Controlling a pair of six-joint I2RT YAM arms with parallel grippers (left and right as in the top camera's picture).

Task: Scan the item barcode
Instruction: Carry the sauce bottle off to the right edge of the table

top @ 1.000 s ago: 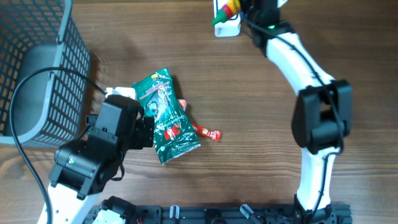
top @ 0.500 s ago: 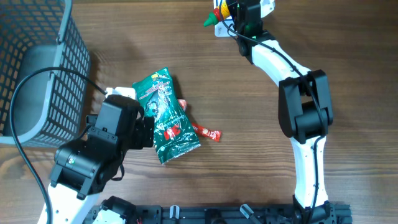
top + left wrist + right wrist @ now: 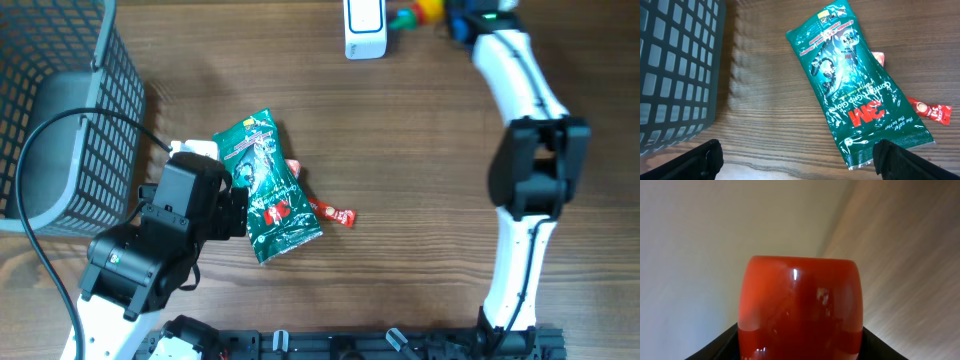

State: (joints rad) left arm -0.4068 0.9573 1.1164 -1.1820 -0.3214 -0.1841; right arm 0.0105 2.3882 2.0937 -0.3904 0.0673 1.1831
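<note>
The item goes back and to the right in the overhead view with my right gripper next, for release there, since it has to be carried off to the right edge of the table, away from the scanner.
The item is a red bottle with a yellow band and a green nozzle, held at the table's far edge. My right gripper is shut on it, and in the right wrist view its dark fingers flank the red body. No barcode shows on it. The white scanner stands just left of the bottle's green tip. My left gripper hangs open over the table with nothing between its fingers. Its right fingertip is beside the corner of a green packet.
A green 3M packet lies flat mid-table, over a red sachet. A grey wire basket stands at the left edge. Bare wood lies between the packet and the right arm.
My right arm has swung to the right along the far edge, carrying the bottle from over the scanner to its right side. The left arm has not moved.
</note>
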